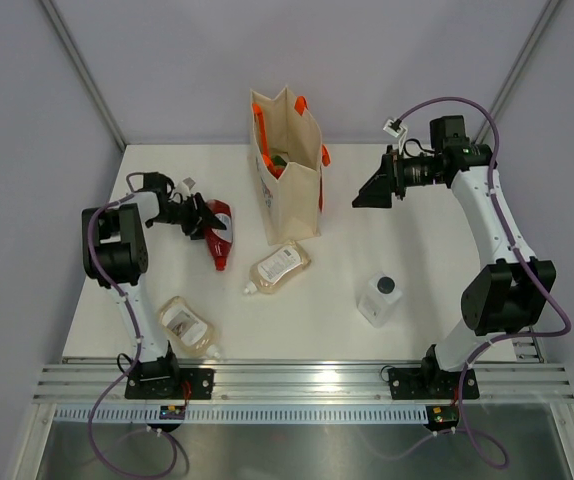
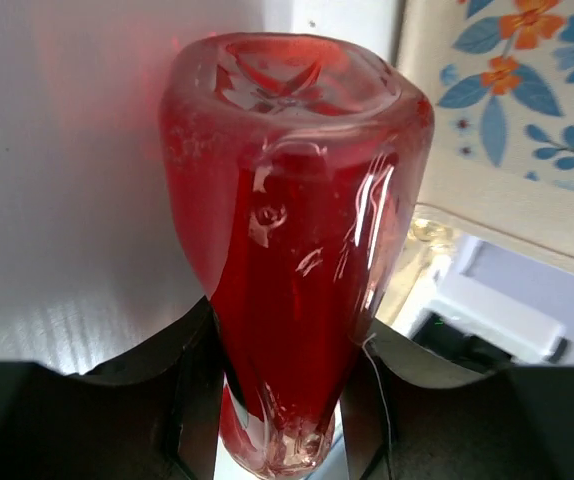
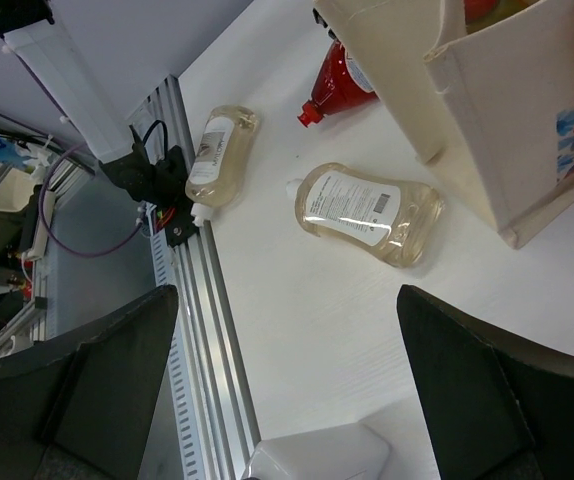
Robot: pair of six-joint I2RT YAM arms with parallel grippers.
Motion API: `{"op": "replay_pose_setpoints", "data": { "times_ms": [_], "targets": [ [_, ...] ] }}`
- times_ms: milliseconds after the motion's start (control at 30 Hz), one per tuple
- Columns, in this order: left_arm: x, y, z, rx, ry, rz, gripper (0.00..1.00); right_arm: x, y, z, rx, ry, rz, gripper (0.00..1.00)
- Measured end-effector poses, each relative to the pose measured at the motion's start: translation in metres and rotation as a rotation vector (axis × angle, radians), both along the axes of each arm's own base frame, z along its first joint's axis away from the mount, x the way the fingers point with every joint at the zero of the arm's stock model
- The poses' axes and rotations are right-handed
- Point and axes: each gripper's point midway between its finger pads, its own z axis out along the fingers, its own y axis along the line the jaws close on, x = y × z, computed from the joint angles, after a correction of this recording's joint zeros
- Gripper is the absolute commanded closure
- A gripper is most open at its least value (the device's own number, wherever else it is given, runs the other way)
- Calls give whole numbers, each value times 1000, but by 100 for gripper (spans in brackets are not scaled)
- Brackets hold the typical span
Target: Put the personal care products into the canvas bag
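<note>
My left gripper needs to lift over the bag's opening (image 1: 289, 138) to free the bottle, since the bag's opening is higher and to its right in the top view.
My left gripper (image 1: 199, 215) is shut on the red bottle (image 1: 219, 232), which lies at the left of the table with its cap toward the near edge. In the left wrist view the red bottle (image 2: 297, 230) fills the frame, both black fingers (image 2: 192, 400) pressed against its sides. The canvas bag (image 1: 287, 165) stands upright at the back centre, something green showing in its mouth. One peach bottle (image 1: 279, 266) lies in front of the bag, another (image 1: 189, 325) near the left base. A white squarish bottle (image 1: 380, 298) stands right of centre. My right gripper (image 1: 375, 190) hangs open, right of the bag.
The aluminium rail (image 3: 197, 320) runs along the near table edge. The right wrist view looks down on both peach bottles (image 3: 367, 212) (image 3: 219, 155), the bag's corner (image 3: 497, 120) and the white bottle (image 3: 317, 455). The bag's flowered print (image 2: 517, 80) is just right of the red bottle.
</note>
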Motion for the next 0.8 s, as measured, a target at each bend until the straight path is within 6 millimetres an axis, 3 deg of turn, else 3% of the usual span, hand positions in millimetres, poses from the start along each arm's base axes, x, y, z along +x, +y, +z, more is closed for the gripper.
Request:
{"op": "replay_pose_setpoints", "data": {
  "times_ms": [300,467,567,800],
  "targets": [
    [13,-10,7,-231,1,145,100,-9,0,-10,5,38,16,1],
    [27,-16,30,-360,-36,211,100,-12,0,-10,6,35,16,1],
    [40,-18,54,-458,-83,252,100,-14,0,-9,6,33,17,1],
    [59,-16,134,-714,-139,313,100,-14,0,-10,6,37,17,1]
  ]
}}
